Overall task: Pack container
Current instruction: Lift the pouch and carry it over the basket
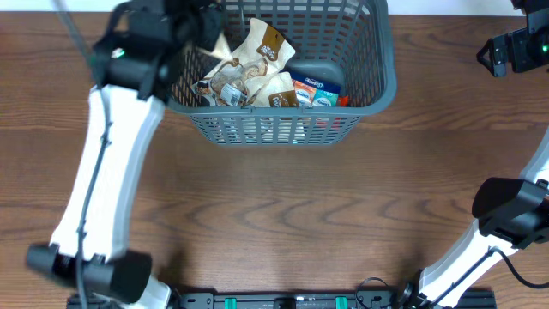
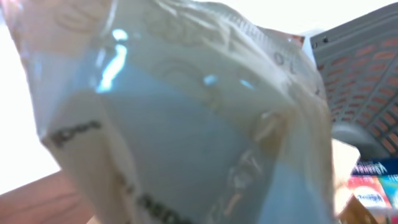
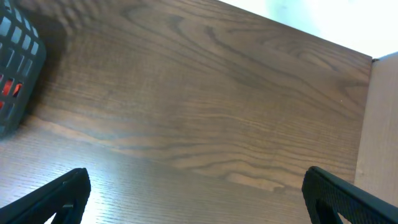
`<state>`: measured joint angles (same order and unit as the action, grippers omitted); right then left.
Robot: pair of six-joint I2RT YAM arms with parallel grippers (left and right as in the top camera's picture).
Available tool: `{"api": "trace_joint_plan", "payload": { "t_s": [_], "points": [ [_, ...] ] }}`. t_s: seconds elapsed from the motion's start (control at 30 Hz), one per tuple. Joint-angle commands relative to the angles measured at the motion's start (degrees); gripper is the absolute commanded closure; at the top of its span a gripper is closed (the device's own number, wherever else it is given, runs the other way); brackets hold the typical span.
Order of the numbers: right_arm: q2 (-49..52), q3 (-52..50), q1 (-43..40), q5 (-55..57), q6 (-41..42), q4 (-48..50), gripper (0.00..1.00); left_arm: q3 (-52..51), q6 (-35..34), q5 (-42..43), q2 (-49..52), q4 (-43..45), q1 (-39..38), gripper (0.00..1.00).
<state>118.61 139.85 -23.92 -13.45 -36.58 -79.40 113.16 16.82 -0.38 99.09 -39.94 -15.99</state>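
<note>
My left gripper moves to the right in the overhead view next, past the blue-and-orange packet and down, because that container end holds fewer packets.
The dark grey lattice container (image 1: pixel 283 129) stands at the far middle of the table, with several brown-and-cream snack packets (image 1: pixel 257 73) and a blue-and-orange packet (image 1: pixel 316 93) inside. My left gripper (image 1: pixel 190 26) hangs over the container's left end. A pale, glossy snack packet (image 2: pixel 186 118) fills the left wrist view and hides the fingers, so it looks held. The container wall (image 2: pixel 367 74) shows behind it. My right gripper (image 1: pixel 504 53) is open and empty (image 3: pixel 199 199) over bare table at the far right. A container corner (image 3: pixel 15 68) shows at its left.
Wooden table (image 1: pixel 283 215) in front of the container. The table's right edge (image 3: pixel 364 124) lies close to my right gripper. The arm bases stand at the near edge.
</note>
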Motion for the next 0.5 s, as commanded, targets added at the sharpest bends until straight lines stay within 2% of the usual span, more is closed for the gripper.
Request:
{"api": "trace_joint_plan", "payload": {
  "t_s": [0.0,0.1,0.17,0.27,0.37,0.47],
  "points": [
    [0.3,-0.2,-0.2,-0.5,1.0,0.1,0.01,1.5,1.2,2.0,3.7,2.9,-1.2,0.94],
    [0.3,-0.2,-0.2,-0.5,1.0,0.1,0.01,1.5,1.2,6.3,7.5,3.5,-1.9,0.94],
    [0.3,-0.2,-0.2,-0.5,1.0,0.1,0.01,1.5,4.3,10.8,9.1,1.7,-2.2,0.94],
    [0.3,-0.2,-0.2,-0.5,1.0,0.1,0.01,1.5,14.5,16.0,9.9,-3.5,-2.8,0.94],
    [0.3,-0.2,-0.2,-0.5,1.0,0.1,0.01,1.5,27.4,16.2,9.9,-9.2,-3.6,0.94],
    [0.3,-0.2,-0.2,-0.5,1.0,0.1,0.01,1.5,36.0,16.3,9.9,-10.9,-3.9,0.94]
  ]
}}
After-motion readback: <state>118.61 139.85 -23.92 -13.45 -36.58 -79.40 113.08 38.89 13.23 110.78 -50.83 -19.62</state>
